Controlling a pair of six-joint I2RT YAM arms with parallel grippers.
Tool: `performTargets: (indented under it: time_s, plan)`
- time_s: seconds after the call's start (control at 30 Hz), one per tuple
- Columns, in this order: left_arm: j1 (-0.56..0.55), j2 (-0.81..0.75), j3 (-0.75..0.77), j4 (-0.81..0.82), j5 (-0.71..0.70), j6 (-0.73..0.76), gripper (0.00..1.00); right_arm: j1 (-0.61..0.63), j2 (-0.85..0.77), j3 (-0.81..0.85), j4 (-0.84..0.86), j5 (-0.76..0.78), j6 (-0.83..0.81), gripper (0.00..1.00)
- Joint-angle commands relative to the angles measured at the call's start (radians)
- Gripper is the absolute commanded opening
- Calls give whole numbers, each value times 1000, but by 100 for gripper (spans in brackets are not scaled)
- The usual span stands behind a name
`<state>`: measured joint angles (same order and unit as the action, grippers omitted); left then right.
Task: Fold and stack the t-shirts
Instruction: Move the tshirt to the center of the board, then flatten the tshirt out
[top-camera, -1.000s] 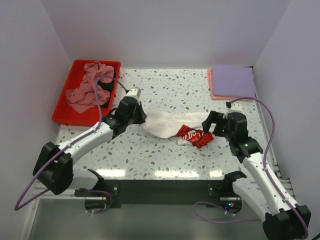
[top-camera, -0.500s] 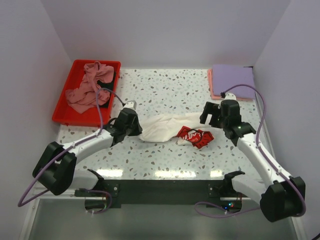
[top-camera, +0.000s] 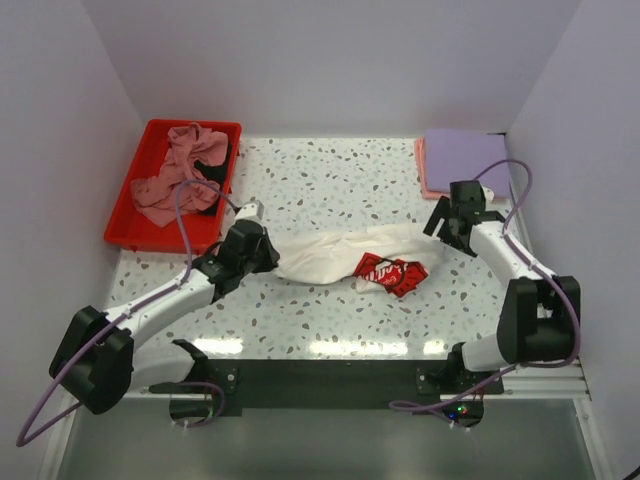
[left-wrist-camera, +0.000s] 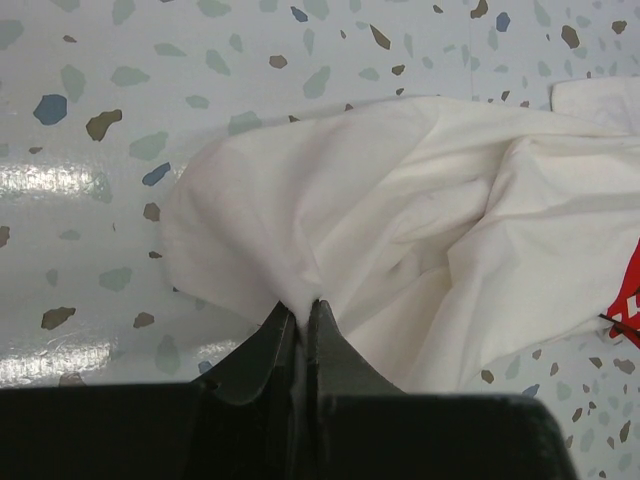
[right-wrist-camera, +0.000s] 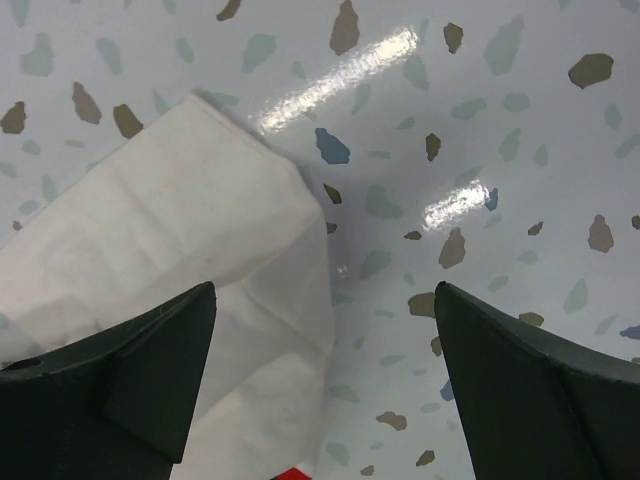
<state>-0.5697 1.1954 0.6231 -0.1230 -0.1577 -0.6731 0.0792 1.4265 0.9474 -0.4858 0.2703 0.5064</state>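
Before closing, I should lower my right gripper onto the shirt's edge beside the white corner.
A white t-shirt (top-camera: 330, 255) with a red print (top-camera: 390, 272) lies stretched across the middle of the table. My left gripper (top-camera: 266, 256) is shut on its left end; in the left wrist view the white cloth (left-wrist-camera: 400, 210) is pinched between the closed tips of that gripper (left-wrist-camera: 302, 308). My right gripper (top-camera: 441, 226) stands open just over the shirt's right end. In the right wrist view this gripper (right-wrist-camera: 322, 290) straddles the edge of a white corner (right-wrist-camera: 200, 220) without gripping it. A folded lavender t-shirt (top-camera: 465, 160) lies on a salmon-pink one (top-camera: 421, 172) at the back right.
A red tray (top-camera: 122, 228) at the back left holds a crumpled dusty-pink t-shirt (top-camera: 172, 178) and a black one (top-camera: 210, 176). Walls close the table at the left, back and right. Purple cables loop off both arms.
The right gripper has moved from beside the red print out to the shirt's far right end. The left gripper has pulled its end toward the near side, and the shirt now lies longer.
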Motion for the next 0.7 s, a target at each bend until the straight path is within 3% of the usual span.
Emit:
performTargets:
  time_s: [0.0, 0.13, 0.17, 0.3, 0.37, 0.4, 0.5, 0.6, 0.67]
  plan:
    - [2, -20, -10, 22, -19, -14, 0, -38, 31, -7, 68, -57, 43, 93]
    - [2, -20, -13, 20, -11, -25, 0, -45, 121, -1, 93, -65, 69, 87]
    - [2, -20, -13, 19, -11, -25, 0, -47, 135, -1, 96, -75, 73, 80]
    - [2, -28, -17, 19, -25, -28, 0, -48, 157, -28, 136, -128, 87, 70]
    - [2, -26, -14, 14, -22, -28, 0, -48, 140, -55, 156, -143, 92, 54]
    - [2, -26, -8, 11, -20, -25, 0, -47, 131, -61, 162, -143, 92, 34]
    - [2, -26, 6, 3, -43, -20, 0, -48, 75, -84, 179, -137, 84, 14]
    - [2, -31, 24, -9, -48, -26, 0, -47, -4, -87, 184, -144, 63, 2]
    - [2, -45, 35, -9, -51, -23, 0, -48, -49, -79, 171, -122, 54, 0]
